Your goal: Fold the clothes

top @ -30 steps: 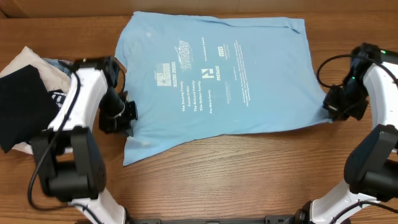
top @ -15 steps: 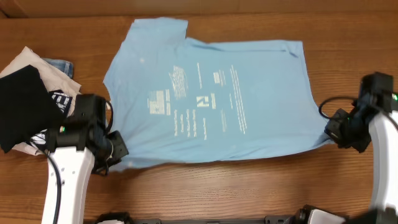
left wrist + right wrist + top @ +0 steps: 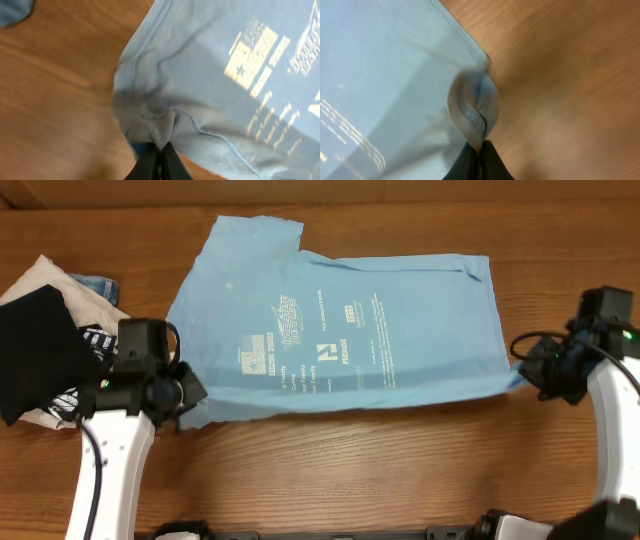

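Note:
The near edge of the shirt is held up between both grippers, so the left gripper should move outward over the plain fabric (image 3: 216,352) (image 3: 196,64) beside the print and let go of the shirt's corner.
The light sky-blue T-shirt (image 3: 340,330) lies spread on the wooden table, print up, with one sleeve at the far left. My left gripper (image 3: 192,408) is shut on the shirt's near left corner; the pinched fabric shows bunched in the left wrist view (image 3: 160,131) above the jaws (image 3: 161,152). My right gripper (image 3: 530,375) is shut on the near right corner, and the right wrist view shows a fold of hem (image 3: 475,107) held between the jaws (image 3: 481,147). The near edge is stretched between both grippers, slightly lifted.
A pile of other garments sits at the left edge: a black one with white print (image 3: 40,350) on top of a beige one (image 3: 50,275) and a bit of denim (image 3: 95,284). Bare wooden table (image 3: 380,470) lies in front of the shirt.
Both grippers hold the shirt's near corners throughout. The shirt has shifted and been drawn tighter; the near edge now runs straighter between the grippers. The left arm moved toward the front left.

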You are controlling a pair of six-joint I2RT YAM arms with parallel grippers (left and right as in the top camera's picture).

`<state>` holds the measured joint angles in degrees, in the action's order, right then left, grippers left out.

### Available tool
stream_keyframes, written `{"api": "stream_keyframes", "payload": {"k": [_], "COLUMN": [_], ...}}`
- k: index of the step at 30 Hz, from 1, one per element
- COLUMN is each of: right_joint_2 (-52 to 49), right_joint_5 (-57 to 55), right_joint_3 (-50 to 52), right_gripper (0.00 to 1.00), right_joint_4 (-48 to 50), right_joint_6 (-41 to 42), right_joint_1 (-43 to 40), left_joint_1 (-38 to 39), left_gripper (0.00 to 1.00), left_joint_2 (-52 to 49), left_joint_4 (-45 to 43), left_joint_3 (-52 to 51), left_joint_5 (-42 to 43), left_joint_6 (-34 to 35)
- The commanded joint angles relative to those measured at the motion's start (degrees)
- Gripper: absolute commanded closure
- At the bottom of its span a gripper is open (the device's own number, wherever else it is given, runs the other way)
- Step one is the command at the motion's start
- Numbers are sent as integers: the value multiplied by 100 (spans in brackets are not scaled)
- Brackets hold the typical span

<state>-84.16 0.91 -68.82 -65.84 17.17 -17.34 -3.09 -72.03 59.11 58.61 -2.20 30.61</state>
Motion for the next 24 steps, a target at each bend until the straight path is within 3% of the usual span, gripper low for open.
{"api": "stream_keyframes", "payload": {"k": [1,13,24], "right_joint_2": [-428,-1399,-1499], "right_joint_5": [238,304,-157], "right_joint_3": [17,17,17], "right_gripper": [96,96,96], "right_joint_4": [422,2004,2601], "right_joint_6": [-131,-236,-221], "right_joint_1": [162,422,415], "left_joint_1": [-26,-26,-26], "left_gripper": [96,96,93], "left_joint_2": [-531,-1746,-2271], "left_joint_4": [-372,-2170,-2914], "left_joint_3": [-39,-39,-39], "left_joint_5": [-52,-92,-313], "left_joint_6": [114,111,114]}}
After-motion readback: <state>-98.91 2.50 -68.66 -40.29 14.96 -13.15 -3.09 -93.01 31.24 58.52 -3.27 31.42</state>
